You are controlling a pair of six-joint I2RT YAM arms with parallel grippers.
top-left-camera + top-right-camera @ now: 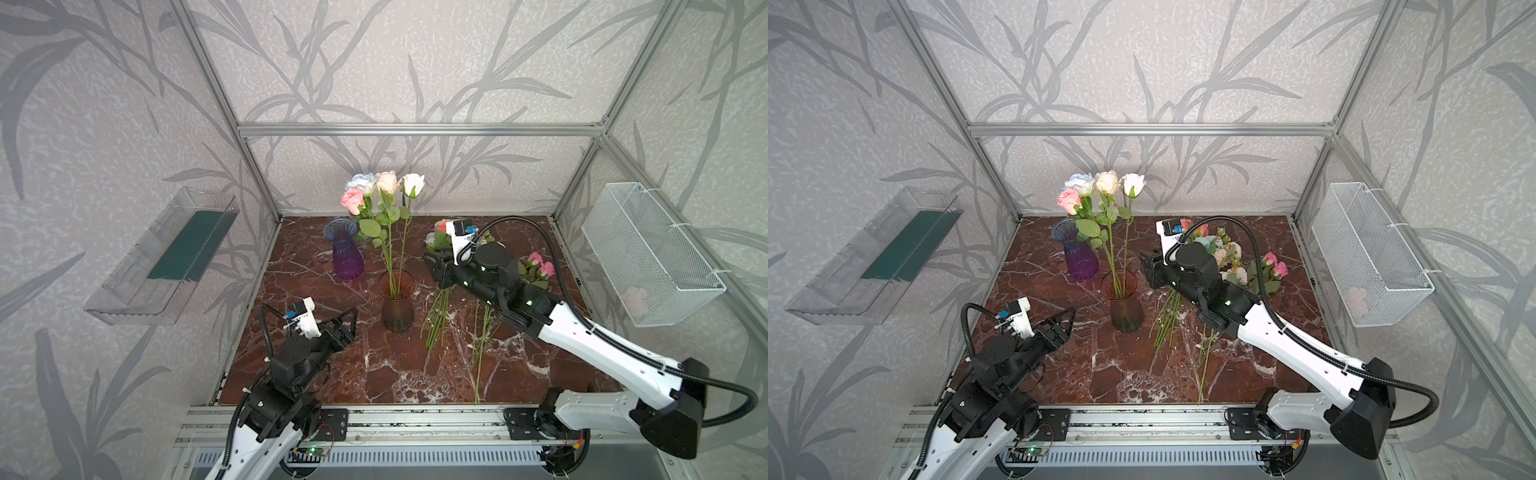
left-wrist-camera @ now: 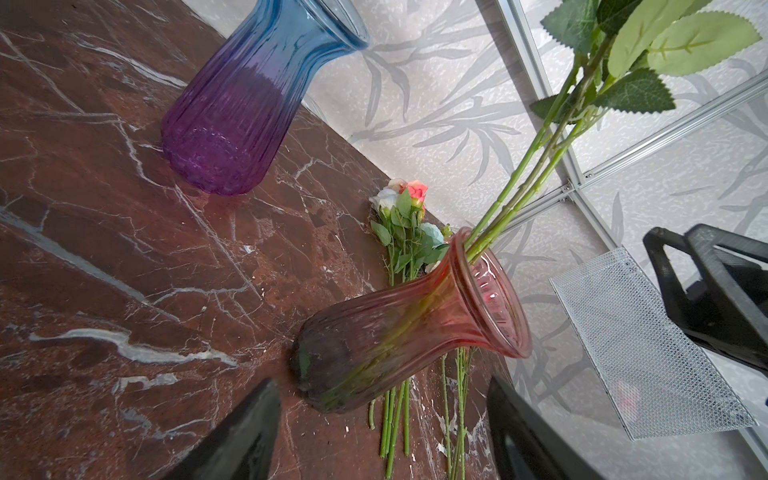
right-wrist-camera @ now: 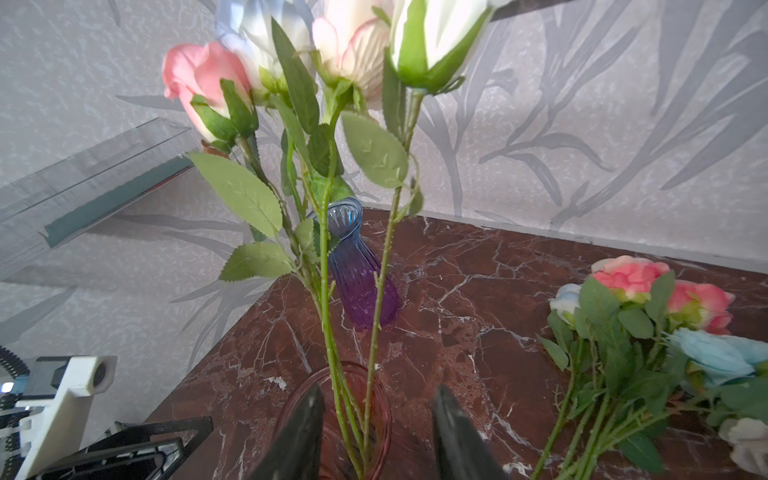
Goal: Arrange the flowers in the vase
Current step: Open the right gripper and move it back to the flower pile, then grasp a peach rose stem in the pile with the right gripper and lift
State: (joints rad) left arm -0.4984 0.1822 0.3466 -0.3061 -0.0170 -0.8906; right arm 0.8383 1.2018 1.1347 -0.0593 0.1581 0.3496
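My right gripper is to move away from the vase and go down, tilted down, onto the green stem beneath my arm, because the stem lies flat on the tabletop.
A reddish glass vase [image 1: 397,305] [image 1: 1125,305] stands mid-table and holds several upright flowers [image 1: 386,185] [image 1: 1106,183] with pink, pale-blue, cream and white heads. My right gripper [image 1: 430,255] [image 3: 379,392] hovers just right of those stems, above the vase mouth [image 3: 332,411]. Its jaws are open; in the right wrist view the stems [image 3: 328,332] rise between them, untouched. More loose flowers [image 1: 440,237] [image 1: 1275,266] [image 3: 644,332] lie on the table under and beyond the right arm. My left gripper [image 1: 351,318] [image 2: 384,399] is open and empty, above the table left of the vase [image 2: 399,332].
A blue-to-purple glass vase [image 1: 347,253] [image 2: 241,116] stands empty behind and left of the reddish one. A clear plastic bin [image 1: 166,257] hangs on the left wall and a white mesh basket [image 1: 648,253] on the right wall. Loose stems [image 1: 478,353] reach toward the front edge.
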